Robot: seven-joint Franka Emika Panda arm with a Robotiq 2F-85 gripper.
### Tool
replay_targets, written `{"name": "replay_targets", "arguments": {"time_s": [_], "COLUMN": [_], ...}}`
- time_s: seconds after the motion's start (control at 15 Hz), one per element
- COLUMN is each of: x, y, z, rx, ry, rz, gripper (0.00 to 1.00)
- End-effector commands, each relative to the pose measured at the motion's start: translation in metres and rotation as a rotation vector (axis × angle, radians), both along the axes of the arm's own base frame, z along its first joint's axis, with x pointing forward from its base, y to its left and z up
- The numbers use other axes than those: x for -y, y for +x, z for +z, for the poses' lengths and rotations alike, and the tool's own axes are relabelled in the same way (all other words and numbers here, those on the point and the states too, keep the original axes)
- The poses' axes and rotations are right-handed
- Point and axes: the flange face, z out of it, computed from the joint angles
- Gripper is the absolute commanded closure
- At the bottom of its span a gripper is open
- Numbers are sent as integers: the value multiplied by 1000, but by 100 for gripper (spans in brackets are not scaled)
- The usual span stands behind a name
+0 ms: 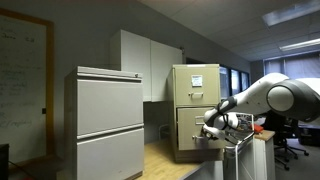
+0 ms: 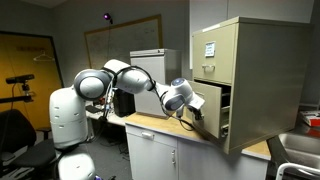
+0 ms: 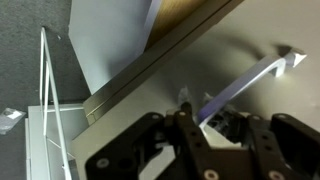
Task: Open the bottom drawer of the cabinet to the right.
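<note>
The robot's gripper will next pull back off the drawer's metal handle [image 3: 255,78] and go down toward the counter's front before it opens, since its fingers are only around the end of the handle and the bottom drawer is just partway out.
The tall beige cabinet [image 1: 178,92] [image 2: 270,80] stands on a wooden counter, with white paper on its top drawer front. The bottom drawer [image 1: 190,125] [image 2: 210,104] has no paper. It stands pulled out a little, with a dark gap showing beside its front in an exterior view. My gripper [image 1: 211,130] [image 2: 192,110] is at the drawer front. In the wrist view the gripper's dark fingers [image 3: 205,125] close round the shiny metal handle [image 3: 255,78] on the drawer's grey-beige face [image 3: 240,35].
A wider light-grey two-drawer cabinet [image 1: 105,115] stands to one side. The wooden counter [image 1: 165,160] [image 2: 165,128] runs under the beige cabinet. A metal sink [image 2: 300,150] lies beyond it. The robot base [image 2: 70,115] stands beside the counter.
</note>
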Motion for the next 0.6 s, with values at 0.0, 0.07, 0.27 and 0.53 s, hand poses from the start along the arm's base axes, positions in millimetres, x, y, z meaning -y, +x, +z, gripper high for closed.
{"name": "replay_targets", "arguments": {"time_s": [0.0,0.07,0.27,0.53], "x": [-16,-11,-10,-17], "y": [-22,-35,-61,-74], "z": [-46,-55,-68,-66], "rx": [-13,3,111,256], "ry": [87,93,97,126], "rz": [-104,-136,-294,-460], "gripper": [95,95,95,95]}}
